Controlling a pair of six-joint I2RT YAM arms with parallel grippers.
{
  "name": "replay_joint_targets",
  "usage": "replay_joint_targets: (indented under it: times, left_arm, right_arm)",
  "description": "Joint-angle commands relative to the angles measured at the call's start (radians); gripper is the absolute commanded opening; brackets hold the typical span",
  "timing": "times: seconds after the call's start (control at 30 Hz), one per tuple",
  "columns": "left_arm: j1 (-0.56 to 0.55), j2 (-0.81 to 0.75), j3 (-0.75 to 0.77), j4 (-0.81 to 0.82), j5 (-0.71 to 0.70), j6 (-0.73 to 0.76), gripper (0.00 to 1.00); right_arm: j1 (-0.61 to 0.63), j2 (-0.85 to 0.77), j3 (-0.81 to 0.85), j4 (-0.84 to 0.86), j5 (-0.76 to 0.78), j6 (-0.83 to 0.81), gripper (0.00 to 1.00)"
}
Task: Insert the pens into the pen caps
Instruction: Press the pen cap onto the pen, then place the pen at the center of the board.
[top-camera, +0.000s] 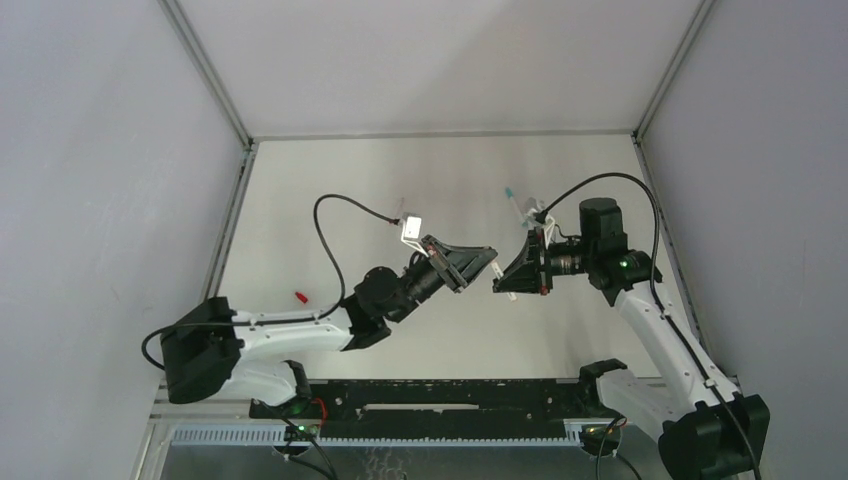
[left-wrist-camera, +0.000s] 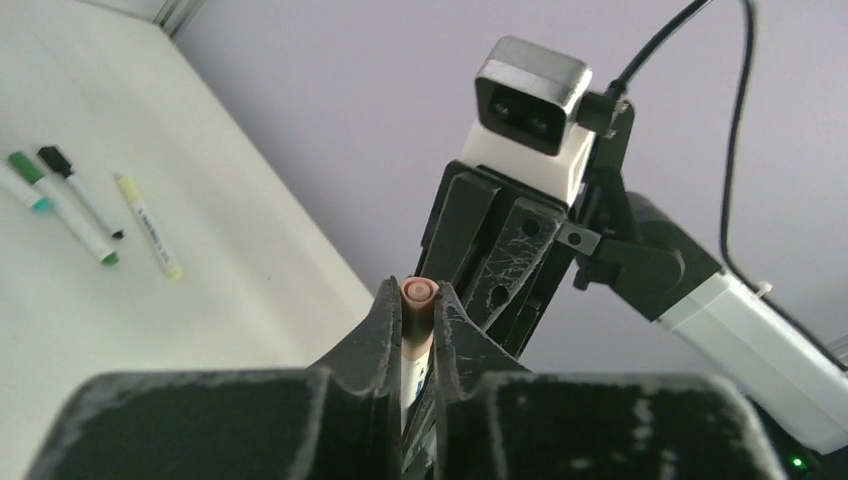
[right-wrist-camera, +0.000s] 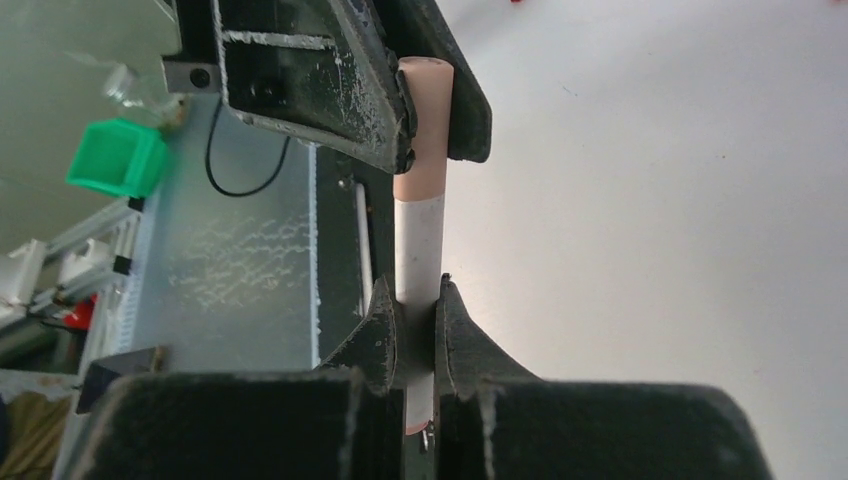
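Note:
My right gripper will next tilt downward and go down and outward beside the green pen to release the white pen (left-wrist-camera: 414, 368), because the pink cap covers the pen's end.
Both grippers meet in mid-air above the table (top-camera: 330, 180). My left gripper (left-wrist-camera: 417, 291) is shut on a pink pen cap (left-wrist-camera: 417, 294), which sits on the end of a white pen (left-wrist-camera: 414, 368). In the right wrist view the same pink cap (right-wrist-camera: 424, 120) stands over the white barrel (right-wrist-camera: 418, 245), and my right gripper (right-wrist-camera: 418, 292) is shut on that barrel. From above, the left gripper (top-camera: 488, 262) and right gripper (top-camera: 504, 284) are tip to tip. Capped pens lie on the table: green (left-wrist-camera: 62, 207), black (left-wrist-camera: 80, 190) and yellow-green (left-wrist-camera: 150, 227).
A small red cap (top-camera: 299, 296) lies on the table near the left arm. A teal-ended pen (top-camera: 511, 194) lies behind the right gripper. A green box (right-wrist-camera: 118, 155) sits beyond the table's near edge. The right wrist camera (left-wrist-camera: 530, 95) faces my left fingers.

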Motion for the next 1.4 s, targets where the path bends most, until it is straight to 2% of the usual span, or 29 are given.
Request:
replay_joint_targets:
  times: [0.0, 0.1, 0.3, 0.4, 0.6, 0.77, 0.97, 1.37]
  left_arm:
    - [-0.125, -0.040, -0.038, -0.407, 0.319, -0.024, 0.15]
    - [-0.112, -0.106, -0.019, -0.462, 0.255, 0.000, 0.24]
    - [-0.098, -0.227, -0.031, -0.540, 0.148, 0.045, 0.52]
    - [-0.095, -0.286, -0.069, -0.560, 0.130, 0.097, 0.61]
    - [-0.091, -0.392, -0.161, -0.550, 0.101, 0.217, 0.67]
    - [-0.079, -0.439, -0.202, -0.547, 0.004, 0.304, 0.74]
    - [-0.024, -0.450, -0.233, -0.547, -0.094, 0.343, 0.79]
    - [0.052, -0.492, -0.320, -0.551, -0.129, 0.313, 0.79]
  right_arm:
    - [0.022, 0.001, 0.057, 0.184, 0.127, -0.204, 0.00]
    - [0.028, 0.009, 0.051, 0.165, 0.115, -0.224, 0.00]
    - [0.025, 0.020, 0.043, 0.131, 0.072, -0.259, 0.00]
    - [0.014, 0.020, 0.038, 0.105, 0.044, -0.295, 0.00]
    - [-0.021, 0.025, 0.025, 0.069, -0.016, -0.365, 0.00]
    - [-0.041, 0.066, 0.022, 0.053, 0.004, -0.393, 0.00]
    - [-0.055, 0.150, 0.021, 0.072, 0.119, -0.382, 0.00]
    - [-0.064, 0.298, 0.026, 0.152, 0.413, -0.285, 0.03]
